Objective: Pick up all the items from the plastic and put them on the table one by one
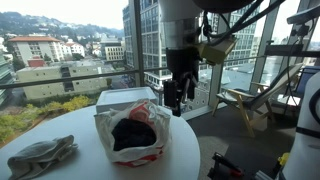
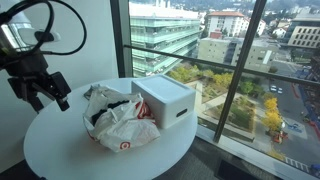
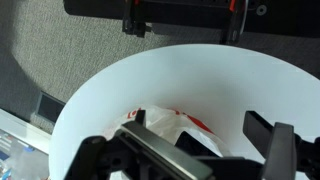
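Note:
My gripper moves over the bag's opening next, then lowers inside onto the cloth, since the dark cloth [image 1: 133, 133] [image 3: 194, 145] shows through that opening.
A white plastic bag with red print [image 1: 150, 150] lies open on the round white table [image 1: 70, 125]. Dark items [image 1: 130, 135] sit inside it. The bag shows in both exterior views [image 2: 125, 130] and at the lower middle of the wrist view [image 3: 170, 122]. My gripper [image 1: 175, 100] hangs open and empty well above the table, beside the bag and apart from it. It also shows in an exterior view [image 2: 48, 98]. In the wrist view its two fingers [image 3: 200, 148] are spread. A grey cloth item [image 1: 40, 155] lies on the table away from the bag.
A white box [image 1: 125, 98] stands on the table right behind the bag; it also shows in an exterior view [image 2: 165, 100]. Large windows run close to the table. A wooden chair [image 1: 245, 105] stands on the floor nearby.

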Robot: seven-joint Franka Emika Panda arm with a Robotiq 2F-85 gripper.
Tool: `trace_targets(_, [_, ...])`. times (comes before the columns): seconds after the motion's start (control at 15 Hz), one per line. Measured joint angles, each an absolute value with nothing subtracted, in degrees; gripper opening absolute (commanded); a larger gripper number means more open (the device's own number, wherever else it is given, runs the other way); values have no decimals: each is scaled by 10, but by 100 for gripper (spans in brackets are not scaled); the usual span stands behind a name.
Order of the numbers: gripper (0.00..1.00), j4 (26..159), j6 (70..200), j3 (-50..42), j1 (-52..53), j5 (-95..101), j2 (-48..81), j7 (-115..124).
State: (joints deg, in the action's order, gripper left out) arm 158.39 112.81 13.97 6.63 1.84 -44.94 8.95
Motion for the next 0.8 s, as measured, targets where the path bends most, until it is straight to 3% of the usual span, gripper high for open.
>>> trace_targets(0.47, [100, 1544, 1393, 199, -21, 149, -208, 103])
trace_targets(0.8, [100, 1440, 1475, 197, -72, 281, -31, 178])
